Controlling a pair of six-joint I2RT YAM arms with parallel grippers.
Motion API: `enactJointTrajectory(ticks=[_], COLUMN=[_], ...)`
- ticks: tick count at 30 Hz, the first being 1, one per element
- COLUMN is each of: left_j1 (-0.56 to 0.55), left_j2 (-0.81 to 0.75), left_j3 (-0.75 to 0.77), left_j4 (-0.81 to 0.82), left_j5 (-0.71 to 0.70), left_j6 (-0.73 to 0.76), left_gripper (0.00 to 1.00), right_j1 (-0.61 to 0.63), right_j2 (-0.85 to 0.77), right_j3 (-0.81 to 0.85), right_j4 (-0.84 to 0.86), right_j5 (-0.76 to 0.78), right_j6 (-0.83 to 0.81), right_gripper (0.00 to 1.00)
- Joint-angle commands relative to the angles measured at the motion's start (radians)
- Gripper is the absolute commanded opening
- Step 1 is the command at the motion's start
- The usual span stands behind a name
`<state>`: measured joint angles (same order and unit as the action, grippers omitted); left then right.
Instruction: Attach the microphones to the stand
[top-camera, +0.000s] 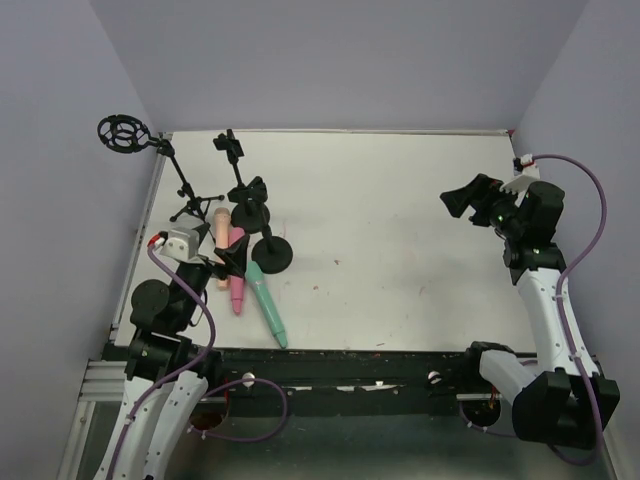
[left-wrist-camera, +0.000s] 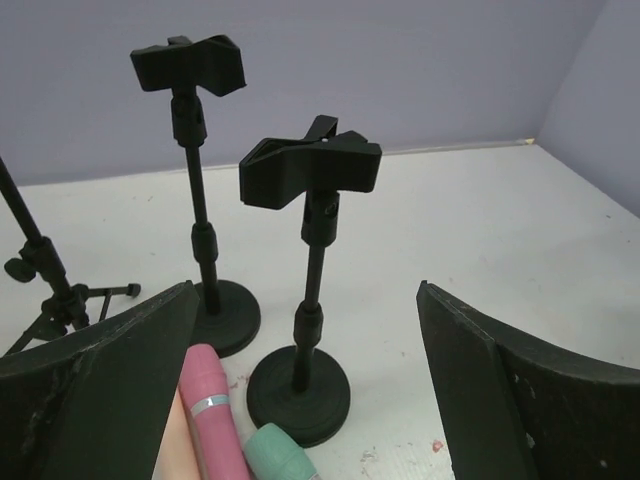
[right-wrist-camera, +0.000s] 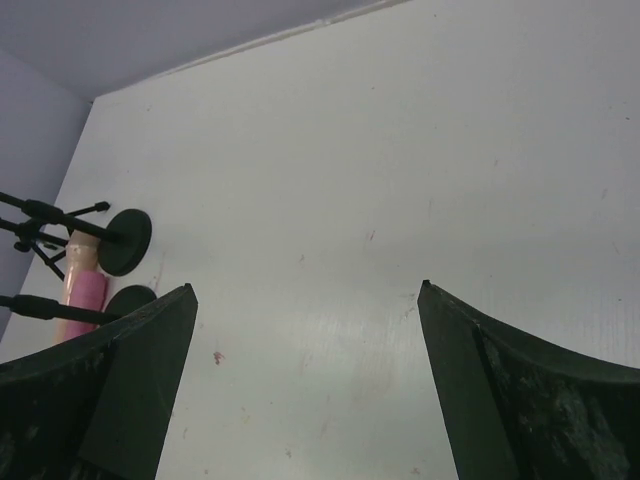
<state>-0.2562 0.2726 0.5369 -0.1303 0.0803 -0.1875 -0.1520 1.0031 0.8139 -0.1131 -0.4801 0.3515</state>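
Note:
The robot will reach its left gripper outward onto the nearer stand's pole under its clip (top-camera: 266, 231), because the pole is outward of the gripper, to its right in the top view.
Three microphones lie side by side on the white table at the left: the pale peach one (top-camera: 221, 238), the pink one (top-camera: 237, 285) and the mint green one (top-camera: 268, 305). Behind them stand two black clip stands, the nearer (top-camera: 256, 192) on a round base (top-camera: 272, 256) and the farther (top-camera: 230, 146). My left gripper (top-camera: 228, 262) hangs open well above the microphones. The left wrist view shows the pink (left-wrist-camera: 210, 410), mint (left-wrist-camera: 280, 455) and peach (left-wrist-camera: 170, 455) microphone ends between its fingers, with the nearer stand's clip (left-wrist-camera: 310, 170) ahead. My right gripper (top-camera: 462, 200) is open and holds nothing, raised at the far right.
A tripod stand (top-camera: 185, 195) with a round shock mount (top-camera: 124, 134) stands at the far left corner. Purple walls close off the table (top-camera: 400, 250) on the left, back and right. The right wrist view shows bare table (right-wrist-camera: 350, 200) with stand bases (right-wrist-camera: 125, 240) at its left edge.

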Motion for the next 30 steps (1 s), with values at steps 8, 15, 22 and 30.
enactJointTrajectory(ticks=[8,15,22,30], left_j1=[0.005,0.005,-0.009,-0.072], left_j2=[-0.053,-0.056,0.134,0.453], left_j3=[-0.133,-0.294,-0.328,-0.305], left_j4=[0.185,0.309,0.477,0.797], left_j5=[0.125,0.094,0.099,0.007], left_j6=[-0.17,-0.401,-0.34,-0.213], left_gripper=[0.99,0.99,0.99,0.93], right_j1=[0.0,0.006,0.019,0.022], right_j2=[-0.063,-0.089,-0.093,-0.103], right_j3=[-0.025,-0.145,-0.15,-0.14], right_j4=[0.029,0.078,0.006,-0.008], right_j5=[-0.078,-0.349,-0.555,-0.557], right_j6=[-0.043,-0.322,-0.45,-0.473], right_gripper=[1.0,1.0,1.0,1.0])
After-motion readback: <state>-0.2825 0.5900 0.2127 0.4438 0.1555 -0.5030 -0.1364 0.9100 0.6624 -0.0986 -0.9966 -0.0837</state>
